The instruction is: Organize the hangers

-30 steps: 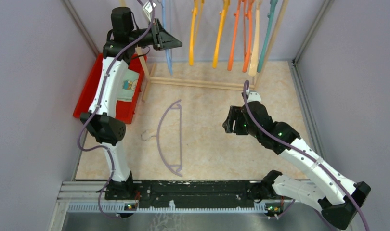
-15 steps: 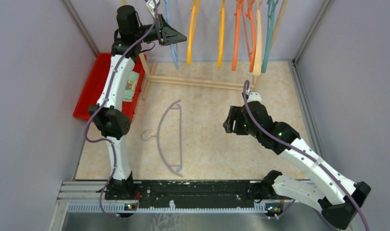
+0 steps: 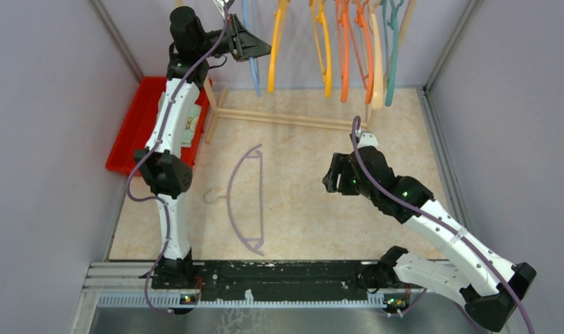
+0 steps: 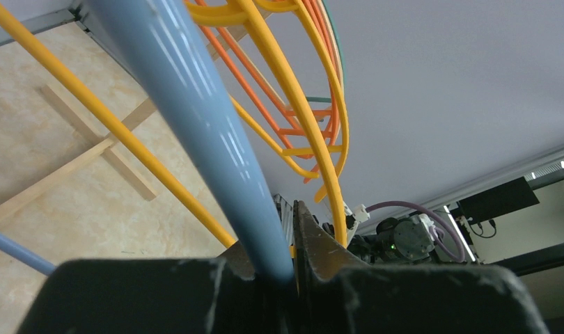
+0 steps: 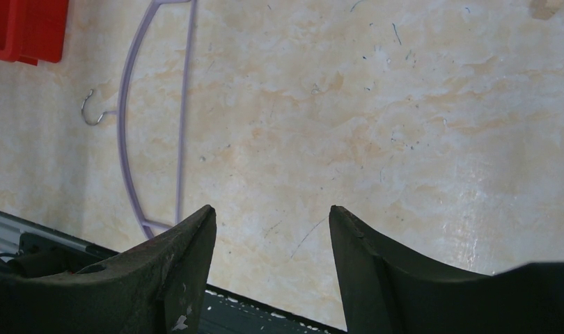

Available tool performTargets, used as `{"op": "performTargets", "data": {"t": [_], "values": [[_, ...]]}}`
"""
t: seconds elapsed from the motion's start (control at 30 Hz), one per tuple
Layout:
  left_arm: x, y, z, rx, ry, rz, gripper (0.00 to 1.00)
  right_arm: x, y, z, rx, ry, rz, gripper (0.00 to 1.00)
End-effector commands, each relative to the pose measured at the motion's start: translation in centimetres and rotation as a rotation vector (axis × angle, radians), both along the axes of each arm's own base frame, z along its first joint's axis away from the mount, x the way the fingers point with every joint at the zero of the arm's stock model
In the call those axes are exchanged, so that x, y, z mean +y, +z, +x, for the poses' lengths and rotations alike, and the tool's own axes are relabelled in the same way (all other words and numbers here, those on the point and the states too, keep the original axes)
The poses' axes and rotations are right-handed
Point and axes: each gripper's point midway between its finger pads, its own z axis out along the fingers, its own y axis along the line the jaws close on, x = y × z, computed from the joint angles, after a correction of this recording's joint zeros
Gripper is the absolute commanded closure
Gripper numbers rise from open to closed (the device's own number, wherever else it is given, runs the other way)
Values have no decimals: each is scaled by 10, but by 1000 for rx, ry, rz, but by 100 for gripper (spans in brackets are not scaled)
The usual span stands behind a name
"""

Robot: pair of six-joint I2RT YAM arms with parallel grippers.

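Note:
My left gripper is holding the blue hanger and should next slide it to the right in the top view toward the nearest yellow hanger [image 3: 274, 64] [image 4: 301, 104] and let it go, because that yellow one starts the row.
My left gripper [image 3: 260, 49] is raised at the back left by the rack and is shut on the light blue hanger [image 3: 252, 66], whose bar fills the left wrist view [image 4: 196, 118] and runs down between the fingers. Yellow [image 3: 273, 56], orange [image 3: 345, 62], peach [image 3: 378, 62] and teal [image 3: 393, 49] hangers hang on the rack to its right; the yellow [image 4: 293, 104] and orange [image 4: 265, 83] ones show in the left wrist view. A lavender hanger [image 3: 246, 198] lies flat on the table, also in the right wrist view [image 5: 150, 118]. My right gripper [image 3: 329, 179] is open and empty, above the table right of it.
The pale wooden rack frame [image 3: 286, 120] stands across the back of the table. A red bin [image 3: 129, 132] sits at the back left beside my left arm. Grey walls close in both sides.
My left gripper has moved up and back towards the rack top with the light blue hanger. The hung hangers have swung. The right arm has not moved.

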Motion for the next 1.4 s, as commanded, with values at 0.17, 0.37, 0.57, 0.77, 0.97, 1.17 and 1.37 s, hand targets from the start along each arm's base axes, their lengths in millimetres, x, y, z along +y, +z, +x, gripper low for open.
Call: {"op": "performTargets", "data": {"t": [0.17,0.37,0.57,0.77,0.97,1.17,1.37], "values": [[-26,30,-32,-24,-146,-82,100,-5,20,7,-63,-45,45,39],[-33,28,-35,37,-152,-87,100,-6,22,6,-67,-51,54,39],[-32,30,-35,64,-138,-93,78,-10,24,3,-73,-60,62,39],[-32,34,-34,83,-126,-111,72,-14,25,1,-77,-69,65,39],[-31,39,-36,70,-128,-125,71,-15,23,-2,-73,-70,68,39],[-24,48,-45,2,-119,-107,54,-13,19,-3,-63,-56,72,39],[-6,66,-58,-121,-106,-105,16,-9,15,-4,-50,-44,78,39]]}}
